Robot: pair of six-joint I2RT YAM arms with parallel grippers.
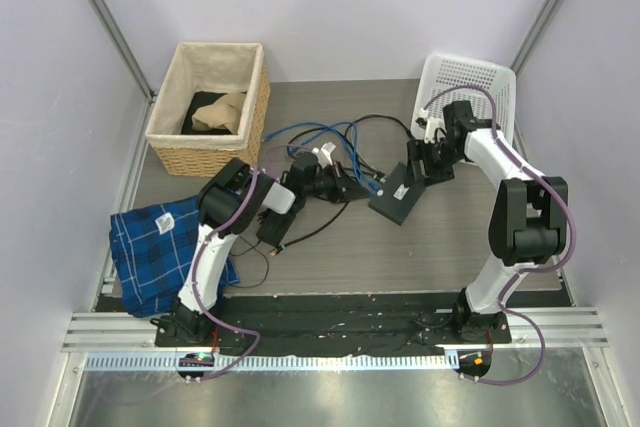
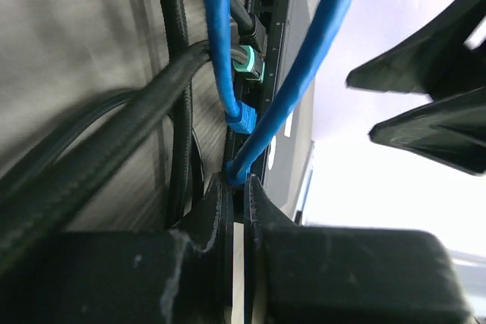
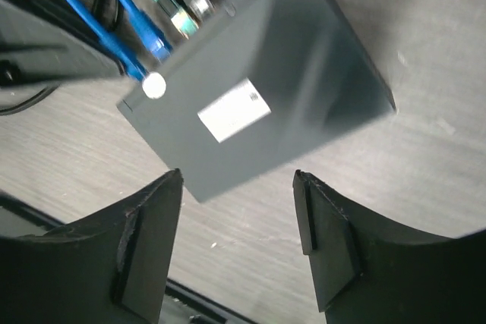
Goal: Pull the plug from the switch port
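Note:
My left gripper will next move off the switch's sockets toward the adapter brick and let go of the blue plug, because that brick is to the gripper's left in the top view.
The switch port is a flat black box with a white label, lying skewed at the table's middle. Blue, teal-ringed and black plugs sit in the sockets on its left side. In the left wrist view my left gripper is shut on the nearest blue plug, which still sits at the switch's socket row. A second blue plug sits just beyond it. My left gripper also shows in the top view. My right gripper is open and empty, hovering over the switch's far end.
A tangle of blue and black cables lies behind the switch. A small black adapter brick lies by the left arm. A wicker basket stands back left, a white plastic basket back right, and a blue plaid cloth lies at the left.

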